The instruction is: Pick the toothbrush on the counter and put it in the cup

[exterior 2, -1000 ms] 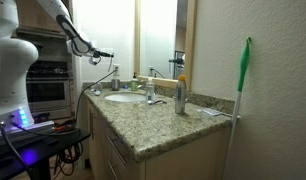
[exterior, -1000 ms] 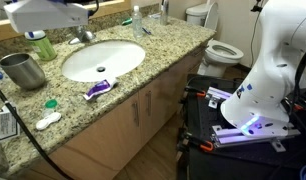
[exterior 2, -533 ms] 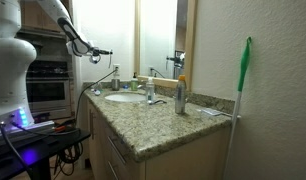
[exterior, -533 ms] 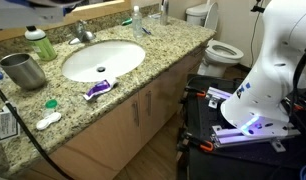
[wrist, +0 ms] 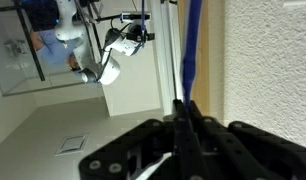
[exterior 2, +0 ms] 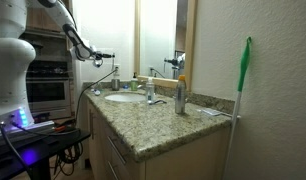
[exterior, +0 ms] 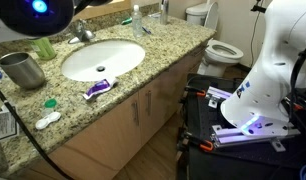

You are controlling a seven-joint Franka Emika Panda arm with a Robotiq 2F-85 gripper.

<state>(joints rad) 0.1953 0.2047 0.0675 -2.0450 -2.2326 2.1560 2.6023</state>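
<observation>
The grey metal cup stands below, so I will next lower my gripper toward the opening of the grey metal cup [exterior: 23,70] to release the thin blue toothbrush.
In the wrist view my gripper [wrist: 183,108] is shut on the thin blue toothbrush [wrist: 193,45], which sticks out past the fingertips against a mirror and a textured wall. In an exterior view the gripper [exterior 2: 101,55] hangs above the far end of the granite counter [exterior 2: 158,125]. The grey metal cup [exterior: 23,70] stands upright on the counter [exterior: 163,50], left of the white oval sink [exterior: 103,60]. A dark round part of my wrist [exterior: 38,15] with a blue light is above and behind the cup. The toothbrush itself shows in one of the exterior views.
A purple-and-white tube [exterior: 97,89] lies at the sink's front rim. A green bottle [exterior: 40,42] stands behind the cup, next to the faucet [exterior: 83,33]. Small items lie at the counter's near left [exterior: 48,120]. A toilet [exterior: 218,48] is beyond the counter.
My wrist has turned above the cup: its white side showed a second ago, now its dark round end with the blue light faces the camera. The toothbrush stays gripped.
</observation>
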